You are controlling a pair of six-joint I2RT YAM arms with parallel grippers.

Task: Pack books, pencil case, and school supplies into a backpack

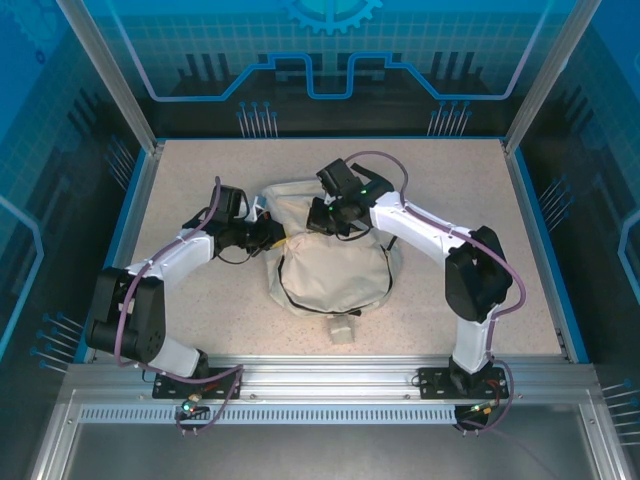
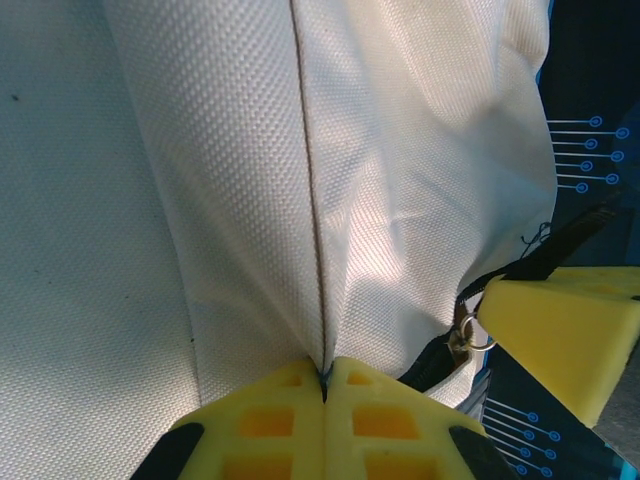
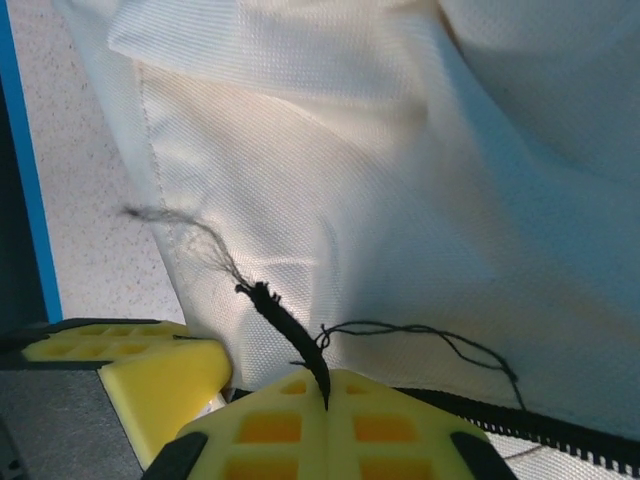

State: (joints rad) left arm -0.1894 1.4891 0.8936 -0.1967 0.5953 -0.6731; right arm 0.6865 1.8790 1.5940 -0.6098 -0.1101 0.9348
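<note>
I should turn my right gripper, pull the frayed strap end across to the backpack's opposite side edge (image 1: 377, 239), away from my crowding left gripper, and release it there.
The cream-white backpack (image 1: 332, 268) lies flat in the middle of the table, its top end toward the front. My left gripper (image 1: 268, 236) is at its upper left edge. In the left wrist view the left gripper (image 2: 325, 376) is shut on a seam fold of the backpack's fabric (image 2: 400, 150). My right gripper (image 1: 322, 214) is at the backpack's top. In the right wrist view the right gripper (image 3: 326, 392) is shut on the frayed black pull tab of the zip. Books, pencil case and school supplies are out of view.
A small beige tag (image 1: 343, 330) lies just in front of the backpack. A metal zip ring (image 2: 472, 336) hangs by the right gripper's yellow finger (image 2: 570, 320). The left gripper's finger (image 3: 150, 375) sits close beside the right jaws. Speckled tabletop (image 1: 200, 190) surrounds the backpack, bounded by a blue rim (image 1: 545, 250).
</note>
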